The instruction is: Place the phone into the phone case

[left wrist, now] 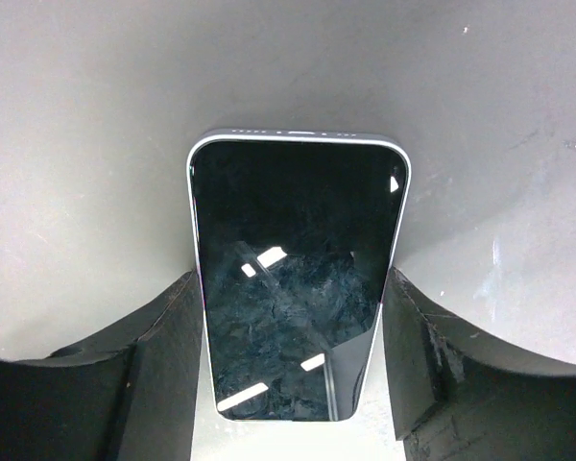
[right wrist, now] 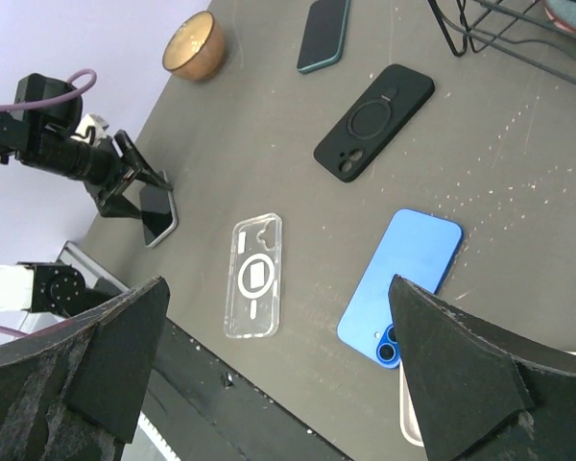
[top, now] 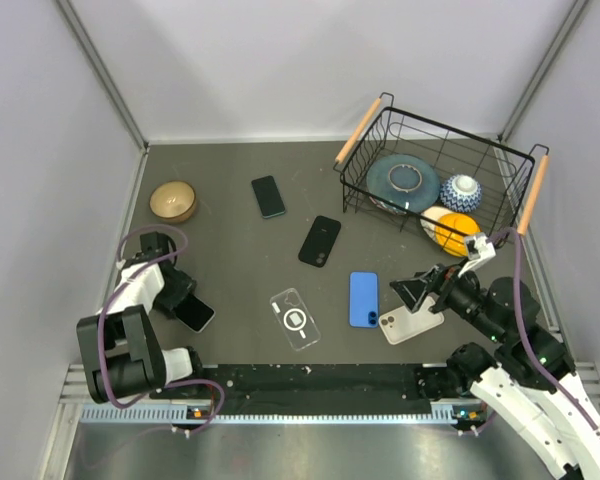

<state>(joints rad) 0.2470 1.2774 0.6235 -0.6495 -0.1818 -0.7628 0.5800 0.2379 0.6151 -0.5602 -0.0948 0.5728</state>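
Next I should move my right gripper to the left in the top view to close on the phone's slotted end, since my left gripper's fingers leave it clear.
A phone with a black screen and silver edge [left wrist: 293, 279] lies screen up at the table's left [top: 197, 314]. My left gripper [top: 183, 299] has its two fingers against the phone's long sides near its near end. A clear phone case [top: 294, 319] with a white ring lies flat at front centre; it also shows in the right wrist view [right wrist: 253, 277]. My right gripper [top: 420, 290] is open and empty, hovering above the table right of the clear case, over a blue phone [right wrist: 403, 283] lying back up.
A black case [top: 320, 240] and a dark teal-edged phone [top: 268, 196] lie mid-table. A white phone [top: 410, 322] lies partly under my right gripper. A wooden bowl [top: 173, 201] stands far left. A wire basket [top: 357, 133] with dishes stands back right.
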